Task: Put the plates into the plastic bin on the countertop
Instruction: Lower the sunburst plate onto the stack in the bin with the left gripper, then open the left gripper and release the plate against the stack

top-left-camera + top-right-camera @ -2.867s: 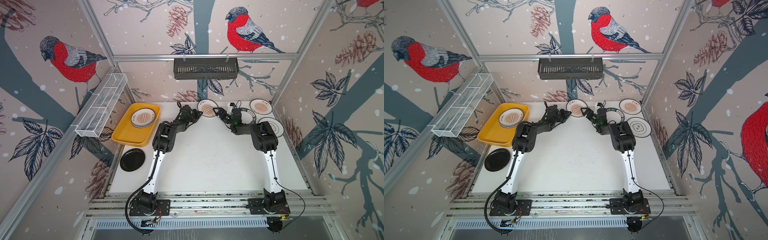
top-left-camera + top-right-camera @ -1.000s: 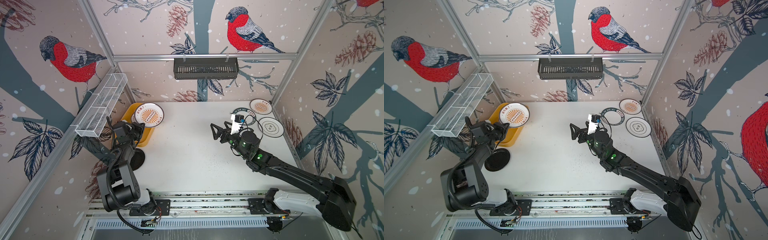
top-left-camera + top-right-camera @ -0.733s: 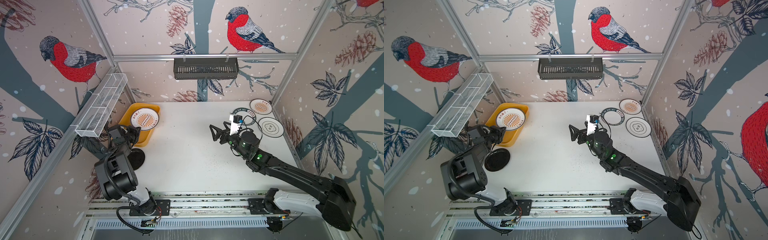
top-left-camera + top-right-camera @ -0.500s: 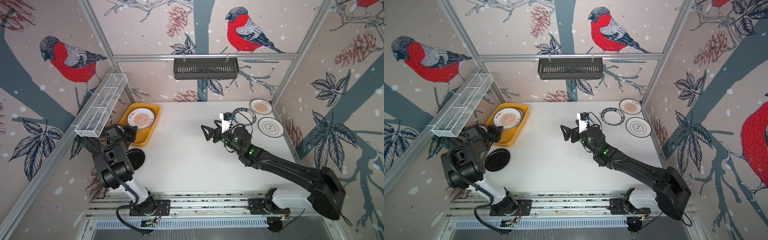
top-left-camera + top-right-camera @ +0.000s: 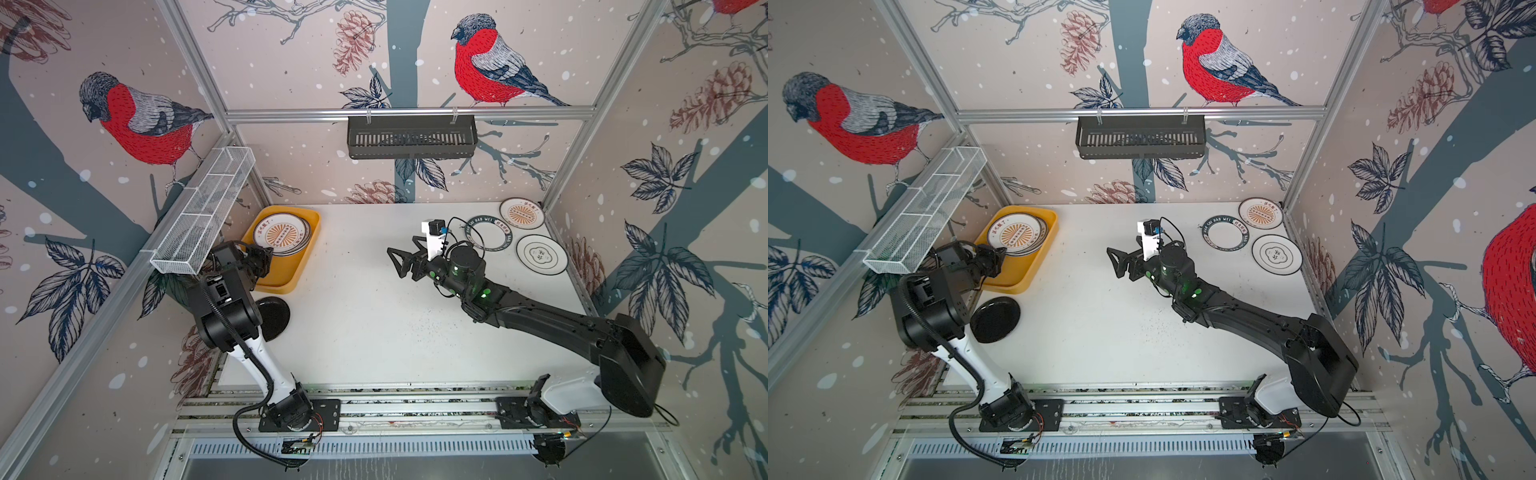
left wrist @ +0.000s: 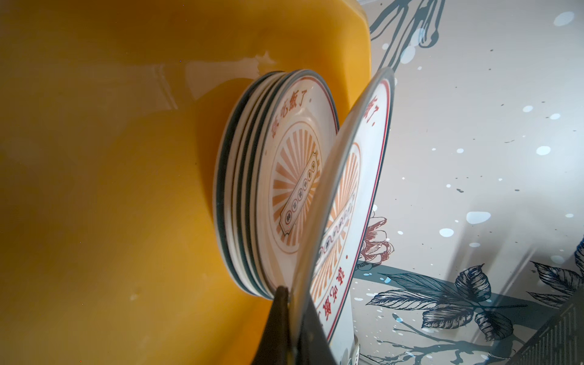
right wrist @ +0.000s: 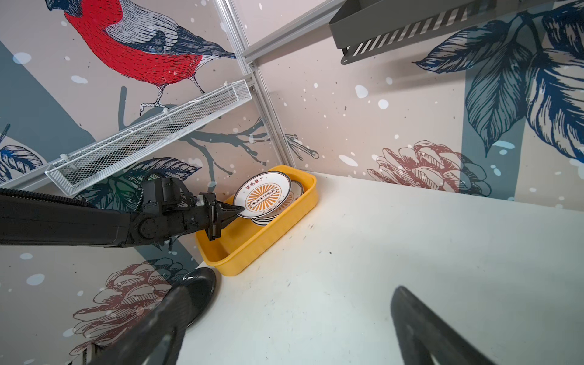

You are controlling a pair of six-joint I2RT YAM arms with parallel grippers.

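The stack in the bin (image 6: 294, 187) is below and outward of my left gripper, which next needs to go down, lay the plate there and release the plate's rim.
My left gripper (image 5: 266, 258) (image 6: 289, 294) is shut on the rim of a white plate with an orange sunburst (image 5: 282, 237) (image 6: 350, 205). That plate hangs tilted just above a stack of plates (image 6: 284, 177) inside the yellow plastic bin (image 5: 291, 274) (image 7: 268, 240). My right gripper (image 5: 395, 262) (image 7: 294, 290) stands open and empty over the middle of the countertop (image 5: 374, 332). At the back right lie three plates: a dark lettered ring plate (image 5: 505, 239), a sunburst plate (image 5: 521, 212) and an emblem plate (image 5: 541, 254). A black plate (image 5: 274, 318) lies at the left edge, in front of the bin.
A white wire-mesh basket (image 5: 203, 216) hangs on the left wall above the bin. A black slotted rack (image 5: 411, 137) hangs on the back wall. Aluminium rails (image 5: 374, 399) with both arm bases run along the front edge.
My left gripper has brought the sunburst plate in over the stack in the bin. The right gripper has moved left toward the table's middle, still open.
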